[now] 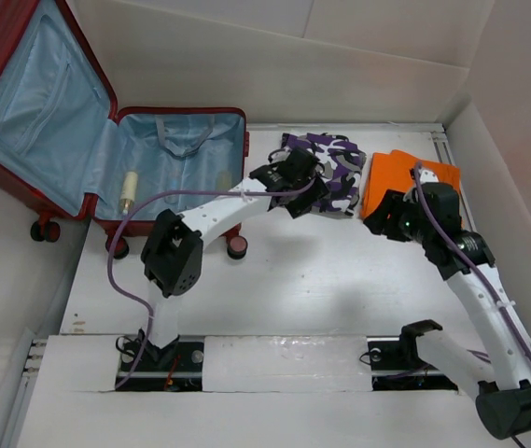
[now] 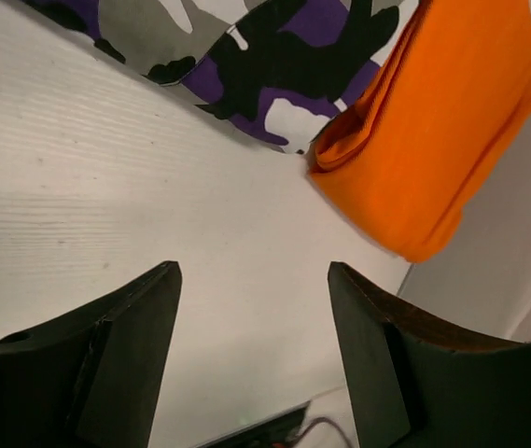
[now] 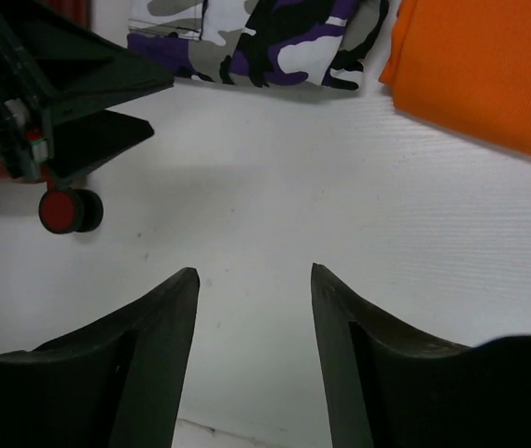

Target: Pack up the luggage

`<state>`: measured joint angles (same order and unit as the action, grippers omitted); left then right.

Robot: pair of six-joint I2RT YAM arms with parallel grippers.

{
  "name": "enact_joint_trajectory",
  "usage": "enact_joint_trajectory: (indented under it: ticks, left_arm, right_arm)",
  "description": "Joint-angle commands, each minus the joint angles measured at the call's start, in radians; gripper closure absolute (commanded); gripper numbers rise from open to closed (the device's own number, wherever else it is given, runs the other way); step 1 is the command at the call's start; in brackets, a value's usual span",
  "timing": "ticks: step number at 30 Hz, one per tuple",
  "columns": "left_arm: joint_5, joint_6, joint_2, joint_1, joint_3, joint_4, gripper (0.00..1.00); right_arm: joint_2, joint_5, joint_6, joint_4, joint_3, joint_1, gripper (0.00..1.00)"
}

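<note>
The left gripper needs to go down with its open fingers on both sides of the camouflage garment's near edge point(image 2: 202, 86) below, where bare tabletop leaves room for one finger.
The red luggage point(image 1: 22, 56) lies open at the far left, its blue lining showing, with a small cream bottle point(image 1: 129, 189) inside. A folded purple camouflage garment point(image 1: 335, 149) and a folded orange garment point(image 1: 391, 177) lie side by side right of it. My left gripper point(image 1: 300, 191) is open and empty at the camouflage garment's near edge; the left wrist view shows the camouflage garment point(image 2: 246, 47) and the orange garment point(image 2: 442, 131) beyond its open fingers point(image 2: 134, 355). My right gripper point(image 1: 384, 224) is open and empty just in front of the orange garment point(image 3: 489, 65).
White walls enclose the table at the back and right. A red suitcase wheel point(image 3: 69, 210) and the left arm point(image 3: 50, 84) show at the left of the right wrist view. A purple cable point(image 1: 116, 252) loops from the left arm.
</note>
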<state>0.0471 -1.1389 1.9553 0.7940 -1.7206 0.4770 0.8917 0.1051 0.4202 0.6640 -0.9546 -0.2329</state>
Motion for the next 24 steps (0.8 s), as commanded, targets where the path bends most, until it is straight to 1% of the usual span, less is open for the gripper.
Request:
enact_joint_trajectory:
  ticks: [1, 2, 5, 6, 11, 12, 14, 15, 20, 22, 24]
  left_arm:
    - [-0.01, -0.261, 0.04, -0.003, 0.039, -0.103, 0.39]
    - [-0.019, -0.322, 0.077, -0.003, 0.049, -0.121, 0.39]
    - [0.008, -0.395, 0.126, -0.003, 0.049, -0.132, 0.37]
    - [-0.003, -0.442, 0.152, -0.013, 0.049, -0.132, 0.37]
    - [0.008, -0.585, 0.171, -0.013, 0.136, -0.241, 0.37]
    - [0.035, -0.607, 0.171, -0.013, 0.147, -0.241, 0.37]
    - [0.045, -0.636, 0.201, -0.013, 0.147, -0.223, 0.37]
    - [0.083, -0.666, 0.202, -0.025, 0.136, -0.209, 0.37]
    - [0.129, -0.758, 0.232, -0.044, 0.158, -0.222, 0.37]
    - [0.161, -0.788, 0.254, -0.044, 0.115, -0.204, 0.37]
    - [0.162, -0.817, 0.303, -0.044, 0.067, -0.14, 0.39]
  right_arm:
    - [-0.048, 0.013, 0.011, 0.052, -0.041, 0.01, 0.42]
    - [-0.062, 0.024, 0.011, 0.052, -0.041, 0.01, 0.42]
    - [-0.094, 0.051, 0.011, 0.062, -0.041, 0.01, 0.4]
    - [-0.094, 0.068, 0.011, 0.071, -0.05, 0.01, 0.39]
    - [-0.094, 0.128, -0.038, 0.104, -0.061, 0.01, 0.39]
    - [-0.105, 0.139, -0.038, 0.105, -0.061, 0.01, 0.39]
    - [-0.114, 0.162, -0.038, 0.105, -0.061, 0.01, 0.39]
    - [-0.114, 0.162, -0.038, 0.105, -0.061, -0.014, 0.39]
    - [-0.123, 0.185, -0.038, 0.095, -0.041, -0.055, 0.39]
    - [-0.123, 0.185, -0.038, 0.085, -0.041, -0.085, 0.39]
    - [-0.132, 0.185, -0.038, 0.085, -0.041, -0.098, 0.39]
